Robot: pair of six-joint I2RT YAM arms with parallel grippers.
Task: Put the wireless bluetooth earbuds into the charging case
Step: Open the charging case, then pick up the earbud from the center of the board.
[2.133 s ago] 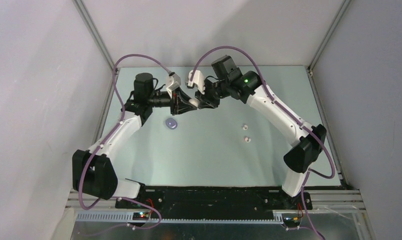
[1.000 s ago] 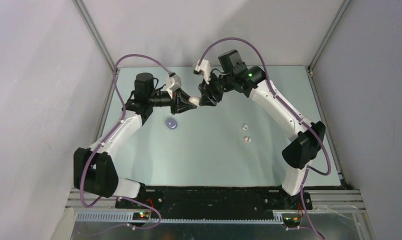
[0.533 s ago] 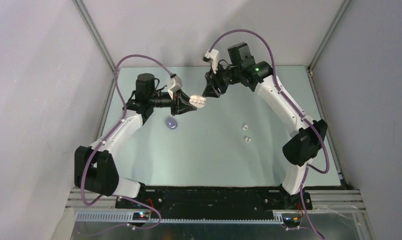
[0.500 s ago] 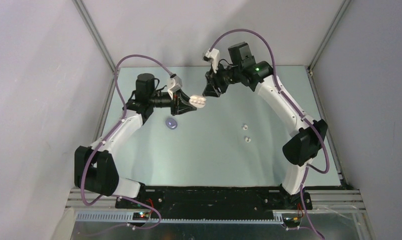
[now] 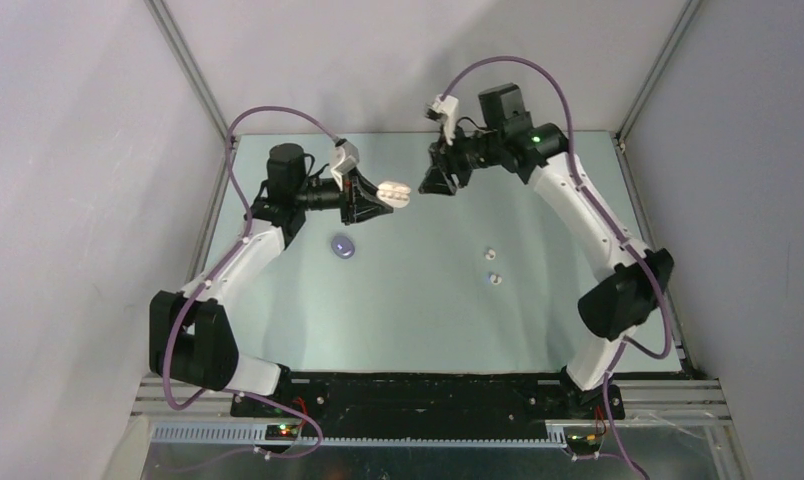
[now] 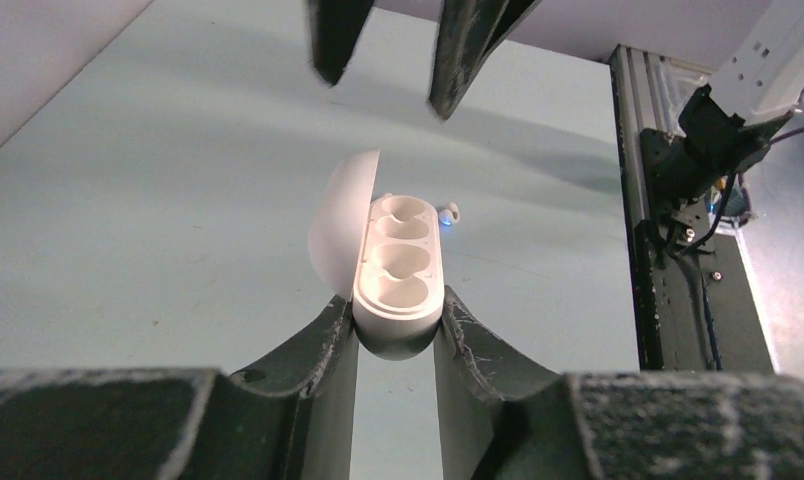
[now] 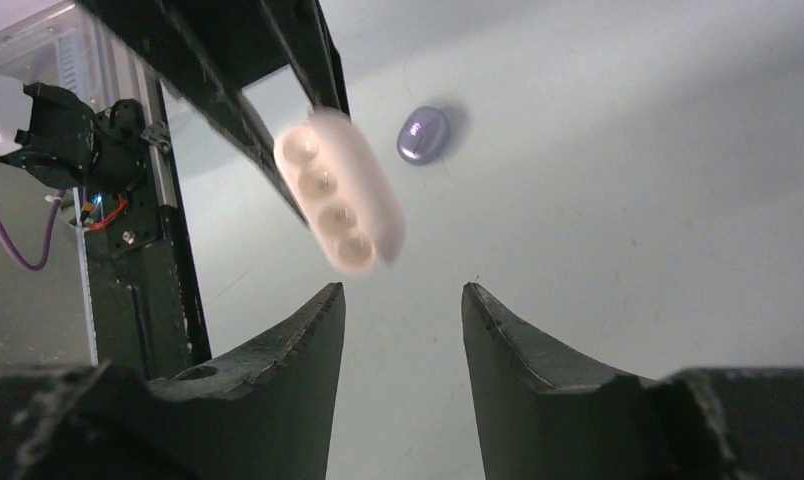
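The hollows of the charging case are empty. My right gripper should move back and down next, onto the earbud nearer the base bar (image 5: 495, 279).
The white charging case (image 6: 398, 270) hangs above the table with my left gripper (image 6: 396, 300) shut on its lower end. Its lid (image 6: 335, 235) is swung open to the left, and the wells inside hold nothing. From above, the case (image 5: 393, 190) juts out of the left gripper (image 5: 381, 195) toward the right gripper (image 5: 425, 184), which stands open and empty a short gap away. The right wrist view shows the case (image 7: 340, 205) ahead of my open right gripper (image 7: 403, 290), apart from it. Two earbuds (image 5: 489, 254) (image 5: 494, 278) lie on the table at the right; one earbud (image 6: 450, 212) shows beyond the case.
A round lilac disc (image 5: 343, 246) lies on the table under the left arm and also appears as the lilac disc (image 7: 423, 135) behind the case. Grey walls close in the table on three sides. The black base rail (image 6: 678, 250) runs along the near edge.
My right gripper let go of the case, drew back to the right and rose, its jaws a little wider. The case stays in the left gripper, its lid now open.
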